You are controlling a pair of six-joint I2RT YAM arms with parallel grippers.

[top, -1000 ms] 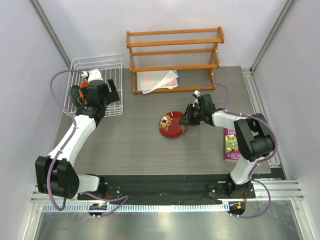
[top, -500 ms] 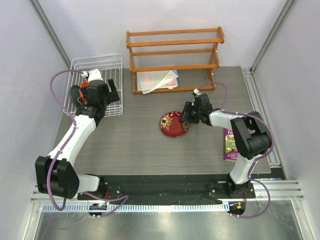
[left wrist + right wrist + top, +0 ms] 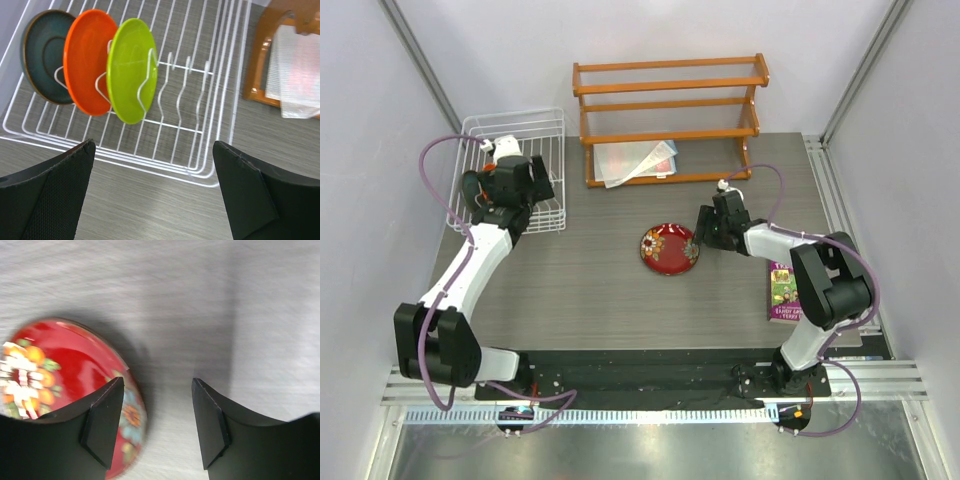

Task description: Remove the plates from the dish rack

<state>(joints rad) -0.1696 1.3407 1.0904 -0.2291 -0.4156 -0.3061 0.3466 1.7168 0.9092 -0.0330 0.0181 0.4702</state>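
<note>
My left gripper moves down to the lime green plate's near rim (image 3: 122, 113) next, since the rack's empty wires leave one side of the plate open.
The white wire dish rack (image 3: 551, 124) (image 3: 220, 75) stands at the back left. In the left wrist view a dark teal plate (image 3: 42, 55), an orange plate (image 3: 87, 65) and a lime green plate (image 3: 131, 67) stand upright between its prongs. My left gripper (image 3: 512, 183) (image 3: 152, 187) is open and empty over the rack's near edge. The dark red floral plate (image 3: 668, 248) (image 3: 60, 375) lies flat on the table. My right gripper (image 3: 708, 228) (image 3: 157, 425) is open just right of that plate's rim, holding nothing.
An orange wooden three-tier shelf (image 3: 668, 100) stands at the back centre with a clear plastic bag (image 3: 635, 160) under it. A purple book (image 3: 783, 290) lies at the right edge. Side walls close in on both sides.
My right gripper let go of the red floral plate and drew back right; the plate now lies flat. My left gripper shifted slightly back over the rack.
</note>
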